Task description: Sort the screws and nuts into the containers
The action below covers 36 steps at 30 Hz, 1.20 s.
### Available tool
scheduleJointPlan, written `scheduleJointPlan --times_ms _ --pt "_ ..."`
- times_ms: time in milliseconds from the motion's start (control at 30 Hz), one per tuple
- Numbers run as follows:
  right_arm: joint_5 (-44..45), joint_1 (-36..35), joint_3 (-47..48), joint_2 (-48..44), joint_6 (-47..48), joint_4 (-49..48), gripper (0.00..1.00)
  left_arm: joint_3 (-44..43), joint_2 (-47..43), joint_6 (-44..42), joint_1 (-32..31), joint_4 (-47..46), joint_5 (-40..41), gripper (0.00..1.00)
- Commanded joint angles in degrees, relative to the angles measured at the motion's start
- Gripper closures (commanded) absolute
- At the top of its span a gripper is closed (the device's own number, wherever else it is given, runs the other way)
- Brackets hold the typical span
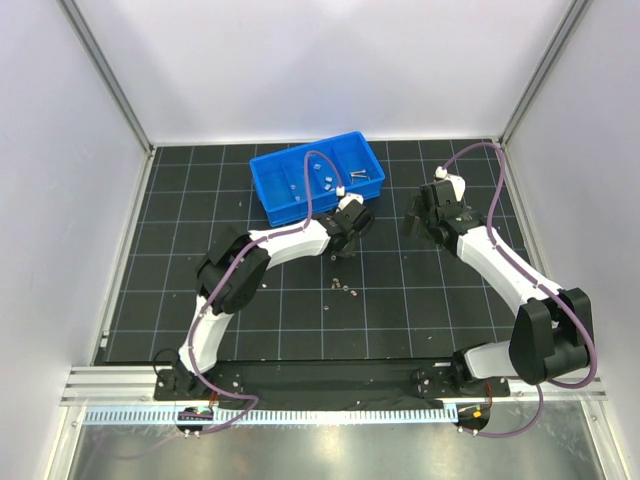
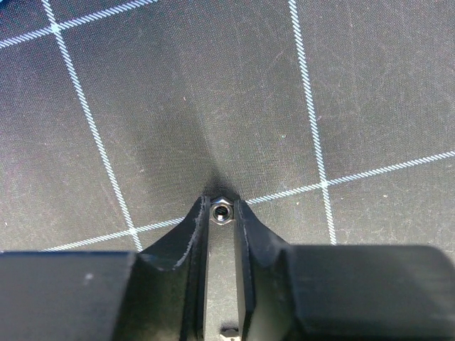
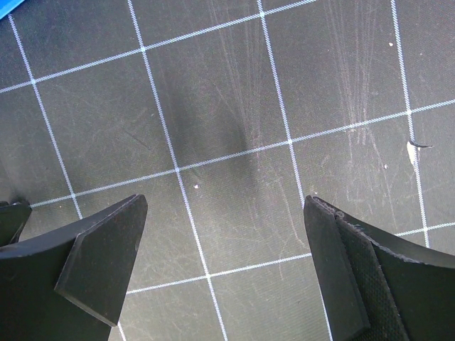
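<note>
I will raise my left gripper, carry the hex nut outward over the tray's middle section and let go, because small nuts are already there beside the empty end.
A small silver hex nut sits pinched between the tips of my left gripper, right down on the black grid mat. In the top view that gripper is just in front of the blue tray. The tray's middle sections hold a few nuts, and its right section holds screws. More small silver parts lie loose on the mat below the left gripper. My right gripper hangs open over bare mat, to the right of the tray.
White walls and aluminium posts enclose the mat on three sides. Both arm bases sit on the rail at the near edge. A small white fleck lies on the mat near the right gripper.
</note>
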<state>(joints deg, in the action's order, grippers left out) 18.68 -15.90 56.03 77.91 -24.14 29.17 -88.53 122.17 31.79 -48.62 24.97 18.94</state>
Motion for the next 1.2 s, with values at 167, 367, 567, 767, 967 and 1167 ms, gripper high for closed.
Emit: scheduleJointPlan --times_ms 167,367,567,767,967,1167 --pt "0.4 0.3 1.3 -1.7 0.1 0.3 0.0 0.0 -1.4 -0.1 0.0 1.7 2.4 0.86" --pt "0.6 0.3 1.4 -2.0 -0.1 0.4 0.0 -4.0 -9.1 -3.6 2.3 1.9 4.4 0.85" --pt "0.1 0.3 1.4 -1.8 -0.5 0.1 0.0 -9.2 -12.4 -6.1 8.7 1.8 5.3 0.85" --pt "-0.5 0.3 2.0 -0.7 -0.3 -0.1 0.0 -18.2 -6.8 -7.3 15.6 2.0 3.8 0.84" --pt "-0.9 0.2 4.2 0.4 0.0 -0.2 0.0 -27.7 1.7 -10.3 17.7 2.5 2.9 0.82" --pt "-1.3 0.3 5.1 0.7 0.0 0.2 0.01 -28.4 0.6 -9.0 17.9 6.0 3.7 0.47"
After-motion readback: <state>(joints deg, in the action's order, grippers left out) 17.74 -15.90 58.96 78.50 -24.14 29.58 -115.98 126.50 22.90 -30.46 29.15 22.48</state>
